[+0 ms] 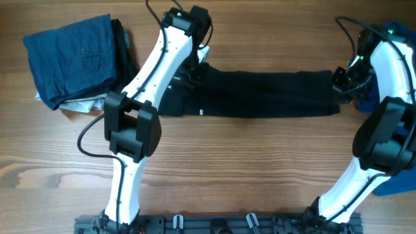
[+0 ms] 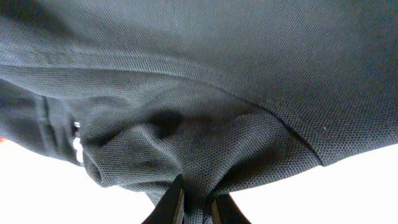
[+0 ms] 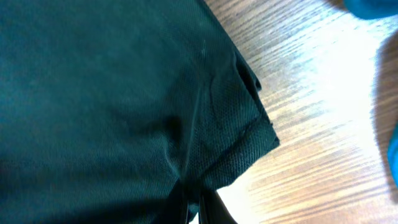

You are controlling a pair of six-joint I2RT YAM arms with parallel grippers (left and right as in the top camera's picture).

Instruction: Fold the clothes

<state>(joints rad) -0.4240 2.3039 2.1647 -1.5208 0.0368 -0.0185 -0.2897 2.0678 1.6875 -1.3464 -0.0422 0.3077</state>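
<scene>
The black polo shirt (image 1: 260, 94) already lies stretched in a long band. My right gripper needs to move down toward the near corner of its held end (image 1: 335, 112) and release the shirt.
The black polo shirt (image 1: 260, 94) lies stretched in a long band across the middle of the wooden table, with a small white logo on its near edge. My left gripper (image 1: 190, 73) is shut on the shirt's left end; in the left wrist view the jaws (image 2: 196, 208) pinch bunched black fabric (image 2: 205, 93). My right gripper (image 1: 343, 83) is shut on the shirt's right end; in the right wrist view the jaws (image 3: 200, 211) clamp a fold of the shirt (image 3: 112, 106) near its corner.
A folded blue garment (image 1: 71, 58) lies at the far left on top of a darker and a lighter piece. More blue fabric (image 1: 396, 185) sits at the right edge by the right arm's base. A rail (image 1: 221, 224) runs along the near table edge.
</scene>
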